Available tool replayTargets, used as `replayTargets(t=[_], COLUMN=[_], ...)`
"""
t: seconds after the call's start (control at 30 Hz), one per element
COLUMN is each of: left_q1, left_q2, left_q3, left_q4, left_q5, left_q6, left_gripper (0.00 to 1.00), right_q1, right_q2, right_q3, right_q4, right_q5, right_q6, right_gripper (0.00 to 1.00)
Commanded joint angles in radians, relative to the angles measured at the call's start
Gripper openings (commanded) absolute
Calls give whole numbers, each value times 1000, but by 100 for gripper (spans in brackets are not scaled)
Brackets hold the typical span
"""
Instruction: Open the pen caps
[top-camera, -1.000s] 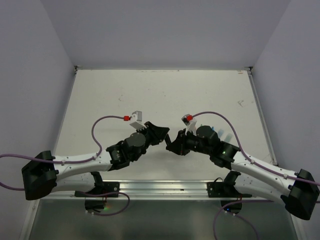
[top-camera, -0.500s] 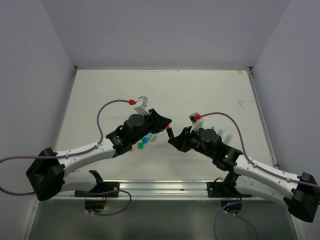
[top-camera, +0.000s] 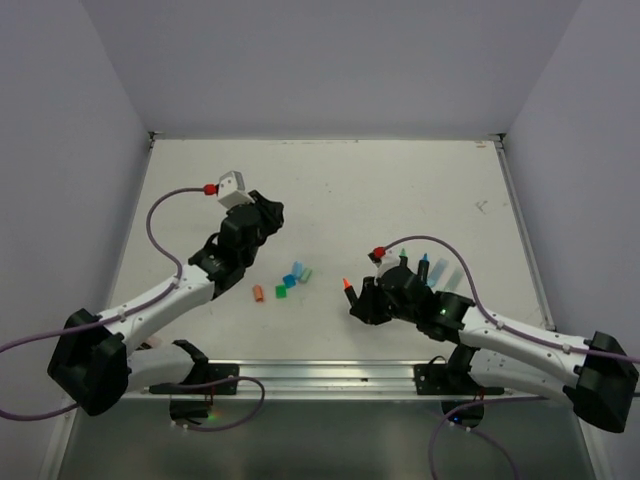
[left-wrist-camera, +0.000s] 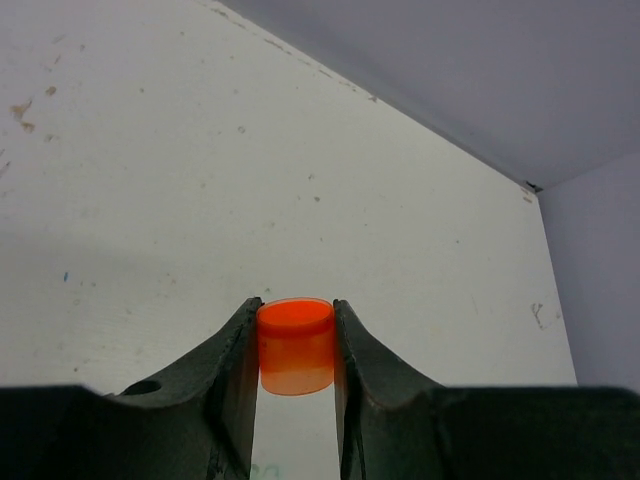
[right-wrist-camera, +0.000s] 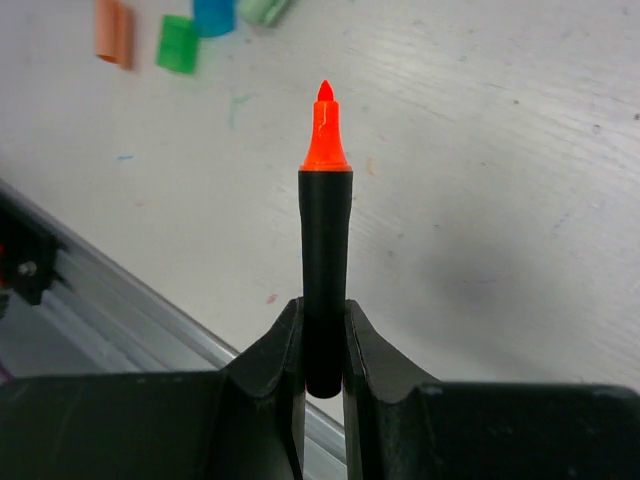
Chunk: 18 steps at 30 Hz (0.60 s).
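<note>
My left gripper moves back and down to the table beside the loose orange cap next, since loose caps already lie grouped between the arms.
My left gripper (left-wrist-camera: 296, 342) is shut on a stubby orange pen cap (left-wrist-camera: 296, 350), held off the table. From above, that gripper (top-camera: 270, 212) sits left of centre, and the cap is hidden in it. My right gripper (right-wrist-camera: 325, 330) is shut on a black marker (right-wrist-camera: 325, 240) whose bare orange tip (right-wrist-camera: 324, 130) points away from it. In the top view the marker (top-camera: 347, 288) juts from the right gripper (top-camera: 357, 300) near the front. Loose caps lie between the arms: orange (top-camera: 258, 294), green (top-camera: 280, 291), blue (top-camera: 294, 274), mint (top-camera: 307, 273).
Several uncapped markers (top-camera: 430, 268) lie in a row just behind the right arm. The metal rail (top-camera: 320, 375) runs along the table's near edge, close under the right gripper. White walls close in the table on the left, right and back.
The two grippers, together at the centre a second ago, have pulled apart. The left one swung back and left with the orange cap, and the right one drew toward the front with the bared marker.
</note>
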Motion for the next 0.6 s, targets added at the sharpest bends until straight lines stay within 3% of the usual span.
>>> replayTargets(t=[0.0, 0.13, 0.23, 0.4, 0.57], left_q1=[0, -4, -6, -6, -6], left_q2=[-137, -360, -459, -524, -486], left_q3=[-110, -323, -364, -387, -440], left_q4=[-132, -175, -304, -457, -460], left_q5=[-27, -2, -21, -36, 7], left_q6=[-6, -70, -95, -162, -256], left_gripper=[0, 0, 0, 2, 7], right_q1=[-13, -130, -194, -235, -247], right_q2=[130, 349, 414, 508, 516], right_q3=[107, 205, 212, 229, 219], right_q4=[-77, -74, -7, 16, 12], right_q5=[191, 199, 187, 225, 268], right_q6=[6, -43, -70, -86, -87], right_gripper=[0, 0, 0, 0, 0])
